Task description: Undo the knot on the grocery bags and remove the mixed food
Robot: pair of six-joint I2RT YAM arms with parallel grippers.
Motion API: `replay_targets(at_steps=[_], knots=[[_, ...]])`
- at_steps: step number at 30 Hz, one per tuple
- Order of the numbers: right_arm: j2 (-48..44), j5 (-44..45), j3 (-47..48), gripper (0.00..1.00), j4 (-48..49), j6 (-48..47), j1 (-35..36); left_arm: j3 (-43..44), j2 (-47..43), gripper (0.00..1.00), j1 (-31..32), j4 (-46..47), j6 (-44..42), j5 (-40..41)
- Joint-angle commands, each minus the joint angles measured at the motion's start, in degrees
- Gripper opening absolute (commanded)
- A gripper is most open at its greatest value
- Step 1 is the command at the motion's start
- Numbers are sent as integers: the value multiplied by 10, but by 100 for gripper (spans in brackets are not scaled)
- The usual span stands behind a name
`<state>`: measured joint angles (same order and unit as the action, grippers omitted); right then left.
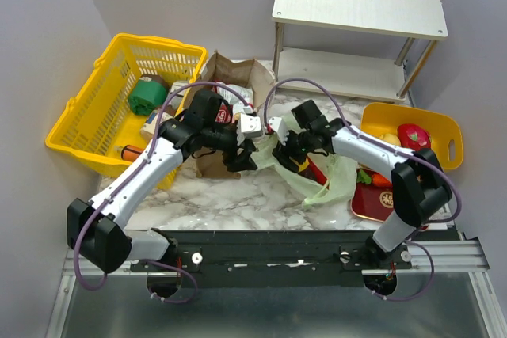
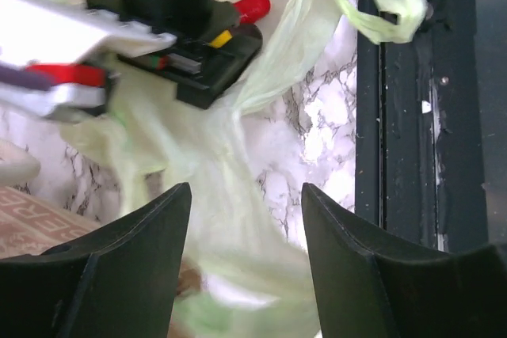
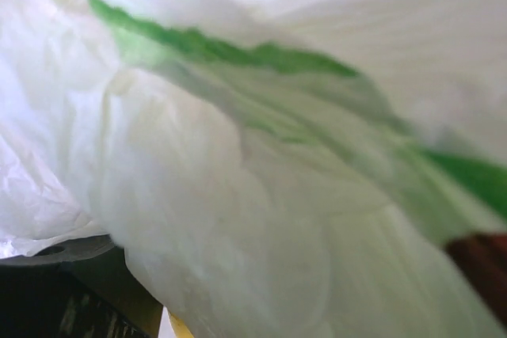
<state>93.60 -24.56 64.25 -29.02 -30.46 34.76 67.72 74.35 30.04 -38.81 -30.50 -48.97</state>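
My right gripper rises out of the bag next, carries its yellow fruit over the orange tray's bare far corner (image 1: pixel 381 119) and releases it, as space shows there.
The pale green plastic bag (image 1: pixel 329 181) lies slack on the marble between both arms. My left gripper (image 1: pixel 244 157) is open, and loose bag film (image 2: pixel 238 227) hangs between its black fingers (image 2: pixel 139 255) without being pinched. A twisted strand of the bag (image 2: pixel 380 9) trails toward the table's front edge; I cannot make out the knot. My right gripper (image 1: pixel 290 148) is buried in the bag, and film (image 3: pixel 238 195) covers most of its wrist view but leaves part of a finger showing. The brown paper bag (image 1: pixel 230 77) stands behind the left arm. A red bell pepper (image 1: pixel 413 136) and yellow fruit (image 1: pixel 386 139) lie in the orange tray (image 1: pixel 451 128).
A yellow mesh basket (image 1: pixel 95 116) with a green can (image 1: pixel 147 96) stands at the left. A white shelf (image 1: pixel 356 37) is at the back. A red tray (image 1: pixel 366 203) with an orange carrot (image 1: pixel 381 180) lies front right. The black rail (image 2: pixel 412 116) runs along the table's near edge.
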Motion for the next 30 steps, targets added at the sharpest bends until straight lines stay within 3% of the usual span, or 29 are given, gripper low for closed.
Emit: replay_targets(at_steps=[1,3,6,13,23,30], knots=[[53,-32,75,57,-14,36,2,29,36,70,28,6,0,56],[64,-26,89,57,-15,43,2,44,50,70,30,16,36,61],[58,-21,91,57,-17,37,0,38,37,70,28,44,74,129],[-12,-33,18,56,-19,-6,-9,22,-29,74,-1,53,86,187],[-53,-59,-9,57,-18,-35,-10,6,21,77,1,128,160,110],[-62,-66,-3,57,-17,-36,-10,14,80,75,11,130,155,130]])
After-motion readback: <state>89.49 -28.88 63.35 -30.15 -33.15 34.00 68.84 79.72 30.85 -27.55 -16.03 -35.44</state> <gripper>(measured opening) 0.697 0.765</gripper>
